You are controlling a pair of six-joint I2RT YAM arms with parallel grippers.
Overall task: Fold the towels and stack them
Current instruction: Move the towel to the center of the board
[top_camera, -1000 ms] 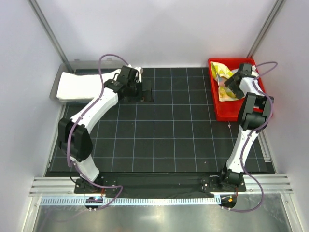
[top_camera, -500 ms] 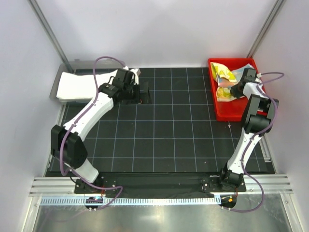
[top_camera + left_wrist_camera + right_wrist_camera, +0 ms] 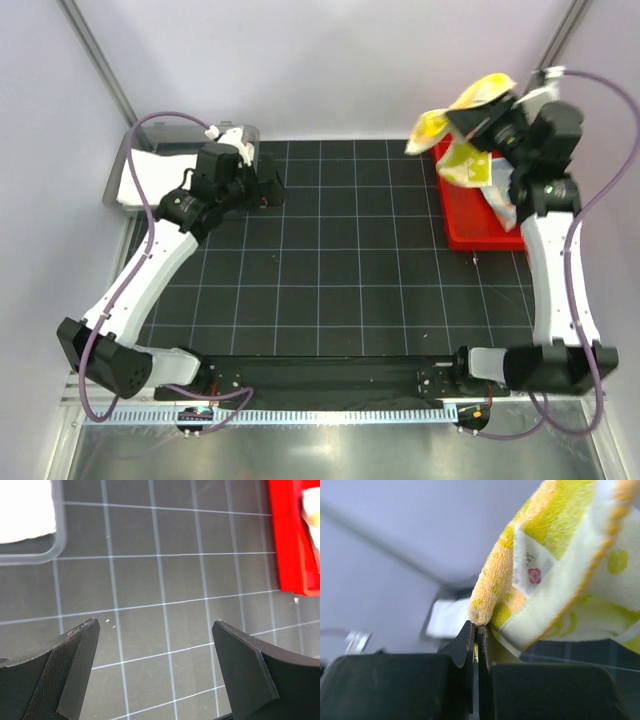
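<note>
The yellow towel needs to swing back next in the robot's right gripper, away from the red bin, and then go down over the mat's near edge [image 3: 332, 323].
My right gripper [image 3: 478, 113] is raised above the red bin [image 3: 478, 225], shut on a pale yellow patterned towel [image 3: 462, 158] that hangs from it. In the right wrist view the towel [image 3: 560, 570] bunches over the closed jaws of the right gripper [image 3: 477, 627], a small label showing. A folded white towel [image 3: 150, 175] lies on the grey tray [image 3: 115, 185] at the back left. My left gripper [image 3: 262, 185] hovers over the black mat beside that tray. Its fingers [image 3: 80, 655] stand wide open with nothing between them. The white towel [image 3: 25, 510] shows at the top left of the left wrist view.
The black grid mat [image 3: 330, 270] covers the table between the tray and the red bin. White walls and metal posts close in the back and sides. The red bin's edge [image 3: 290, 545] shows at the right of the left wrist view.
My right gripper shut on the yellow towel in the bin and lifted it high above the bin. The left arm drew back leftward, its gripper still open.
</note>
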